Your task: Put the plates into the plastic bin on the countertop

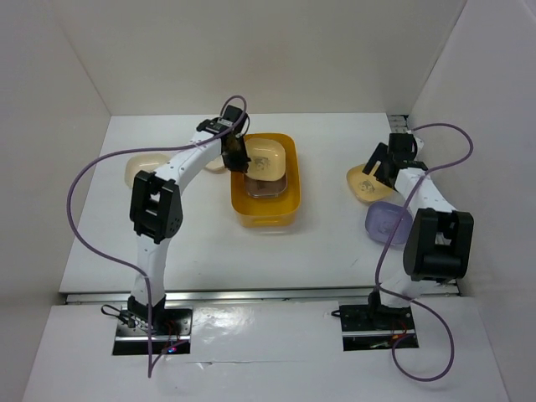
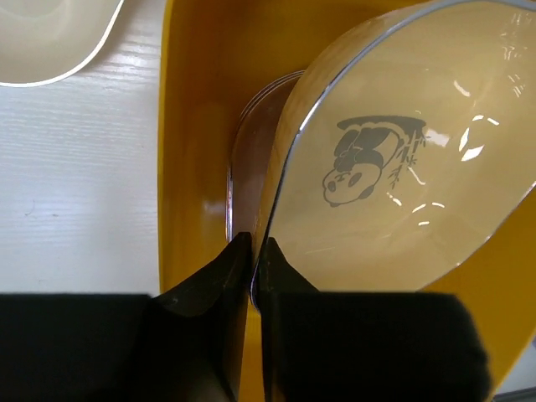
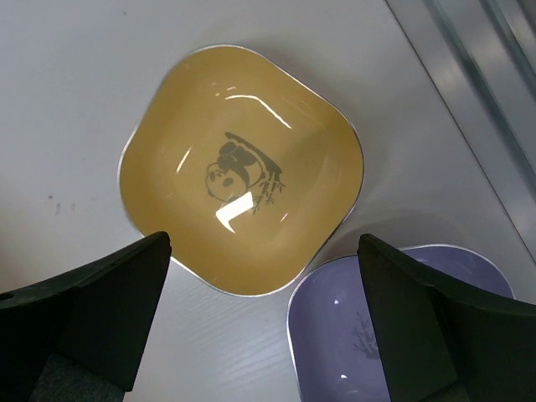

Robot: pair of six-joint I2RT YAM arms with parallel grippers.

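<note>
Next, my right gripper goes down and toward the metal strip onto the yellow-orange plate's rim on that side, as bare countertop there leaves room for a finger.
My left gripper [image 1: 237,155] [image 2: 254,247] is shut on the rim of a beige plate [image 1: 265,159] [image 2: 402,184] with a panda mark. It holds the plate tilted inside the yellow-orange plastic bin [image 1: 251,213] [image 2: 197,126]. A brown plate [image 1: 266,188] [image 2: 245,167] lies in the bin beneath it. My right gripper [image 1: 377,167] [image 3: 264,243] is open and empty, hovering over a yellow-orange plate [image 1: 365,186] [image 3: 243,167] on the countertop [image 1: 335,243]. A lavender plate [image 1: 387,222] [image 3: 352,335] lies beside it, nearer the arm's base.
A cream plate [image 1: 142,170] [image 2: 50,33] lies left of the bin, and another pale plate [image 1: 214,165] shows partly behind the left arm. White walls enclose the table on three sides. A metal strip [image 3: 477,100] runs along the right wall.
</note>
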